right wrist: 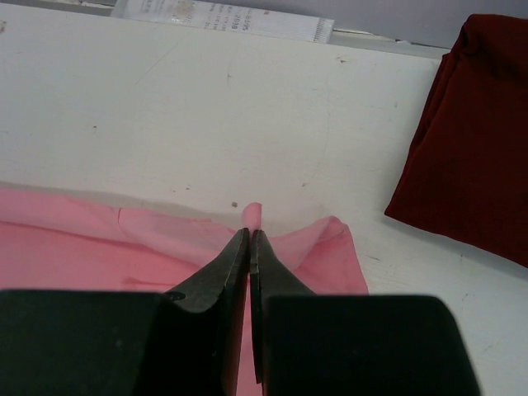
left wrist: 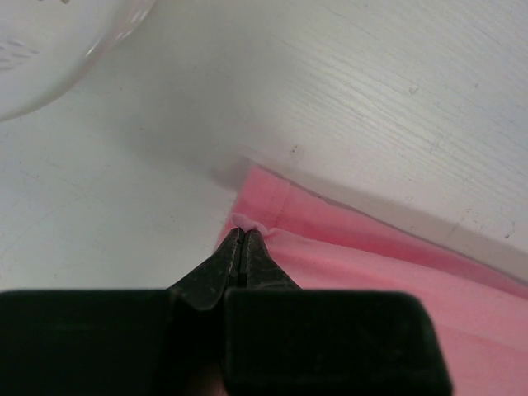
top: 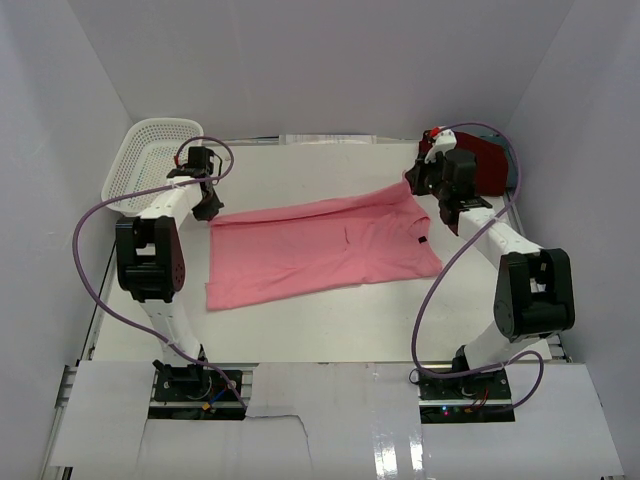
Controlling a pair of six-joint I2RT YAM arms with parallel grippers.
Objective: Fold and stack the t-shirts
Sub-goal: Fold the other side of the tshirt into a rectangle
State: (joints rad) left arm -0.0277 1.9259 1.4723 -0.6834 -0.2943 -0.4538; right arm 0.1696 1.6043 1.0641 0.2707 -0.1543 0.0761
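Note:
The cloth short of the shirt's near corner lies back from my left gripper, so my left gripper will next draw the pinched corner back over that cloth and release it.
The light pink t-shirt (top: pixel 315 245) lies spread across the middle of the table. My left gripper (top: pixel 207 207) is shut on its far left corner, which shows pinched in the left wrist view (left wrist: pixel 244 221). My right gripper (top: pixel 418 183) is shut on the shirt's far right corner; a small tuft of pink cloth (right wrist: pixel 254 213) sticks out past the fingertips. The dark red t-shirt (top: pixel 488 160) lies folded at the far right and shows in the right wrist view (right wrist: pixel 474 140).
A white perforated basket (top: pixel 150 160) stands at the far left, just behind my left gripper; its rim shows in the left wrist view (left wrist: pixel 49 49). White walls enclose the table on three sides. A printed paper strip (right wrist: pixel 223 18) lies at the far edge.

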